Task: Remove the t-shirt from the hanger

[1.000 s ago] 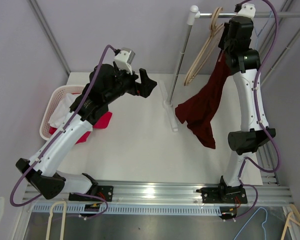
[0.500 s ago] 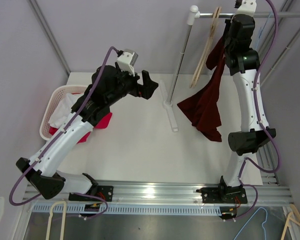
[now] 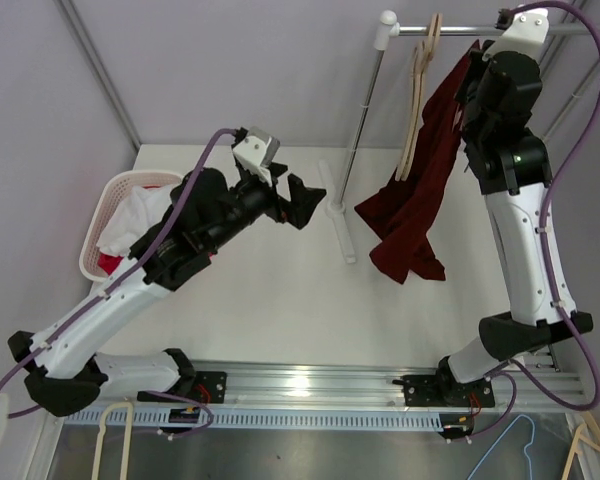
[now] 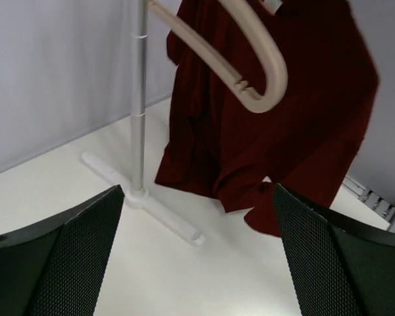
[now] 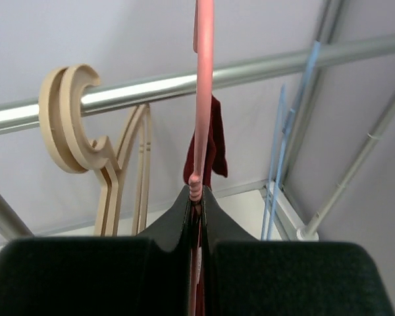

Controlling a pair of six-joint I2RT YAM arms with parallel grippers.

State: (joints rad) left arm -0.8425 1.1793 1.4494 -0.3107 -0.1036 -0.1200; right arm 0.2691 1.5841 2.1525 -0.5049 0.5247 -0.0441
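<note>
The robot's left gripper needs to move back and to the right in the top view, onto the shirt's near lower hem, because the hem hangs apart from the gripper's fingers.
A dark red t-shirt hangs on a thin pink hanger near the rail. Its lower folds reach down near the white table. My right gripper is high up by the rail, and the right wrist view shows it shut on the pink hanger's neck. My left gripper is open and empty above the table's middle, left of the rack. In its wrist view the shirt hangs ahead of it, apart from the fingers.
Beige wooden hangers hang on the rail left of the shirt. The rack's pole and foot stand between my arms. A white basket of clothes sits far left. A blue hanger hangs at right.
My right arm has lifted and swung right with the hanger, pulling the shirt up and closer to the rail. My left arm has drawn back and slightly right, towards my base.
</note>
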